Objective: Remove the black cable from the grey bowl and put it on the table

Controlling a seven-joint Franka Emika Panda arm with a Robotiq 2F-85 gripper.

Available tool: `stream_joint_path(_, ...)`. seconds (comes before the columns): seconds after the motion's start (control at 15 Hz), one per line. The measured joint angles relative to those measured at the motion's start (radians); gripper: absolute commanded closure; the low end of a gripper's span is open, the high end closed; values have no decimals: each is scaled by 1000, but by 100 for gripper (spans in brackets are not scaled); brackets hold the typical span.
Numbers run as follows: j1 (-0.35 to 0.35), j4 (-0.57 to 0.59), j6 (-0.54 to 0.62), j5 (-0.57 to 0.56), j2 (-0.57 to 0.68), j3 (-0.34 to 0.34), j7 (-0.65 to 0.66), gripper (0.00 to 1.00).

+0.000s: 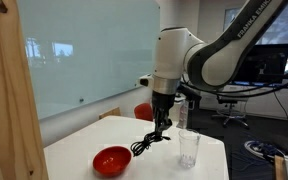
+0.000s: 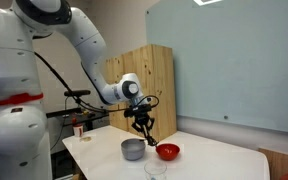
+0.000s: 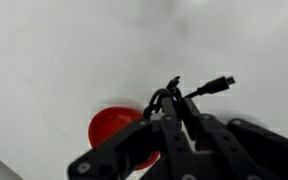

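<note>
The tabletop (image 1: 168, 171) beside the clear glass is bare. I need to move my gripper away from the red bowl (image 1: 112, 160) toward the glass, lower it and let go of the cable there.
My gripper (image 1: 162, 126) is shut on the black cable (image 1: 144, 143) and holds it above the white table (image 1: 79, 150). The cable's loose loops hang down, close to the tabletop beside the red bowl (image 1: 112, 160). In an exterior view the gripper (image 2: 144, 127) and cable (image 2: 150, 141) hang between the grey bowl (image 2: 132, 149) and the red bowl (image 2: 168, 152), clear of the grey bowl. In the wrist view the fingers (image 3: 174, 122) pinch the cable (image 3: 189, 92), its plug end sticking out to the right, with the red bowl (image 3: 112, 130) below.
A clear glass (image 1: 189, 148) stands on the table near the gripper; it also shows at the front edge in an exterior view (image 2: 154, 170). A wooden panel (image 2: 149, 85) stands behind the table. Office chairs and desks are in the background.
</note>
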Motion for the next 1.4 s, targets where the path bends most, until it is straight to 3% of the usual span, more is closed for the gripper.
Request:
stream_joint_path(0.27,2,-35,0,157,-3,16,-82,96)
stream_joint_path(0.47,1,-61,-17,205,-6,18,-99,96)
stream_joint_path(0.8,-13,-89,-22,191,-7,16,-99,96)
stream_joint_path(1.4,-89,-149,127,88,45,-5,-98,96)
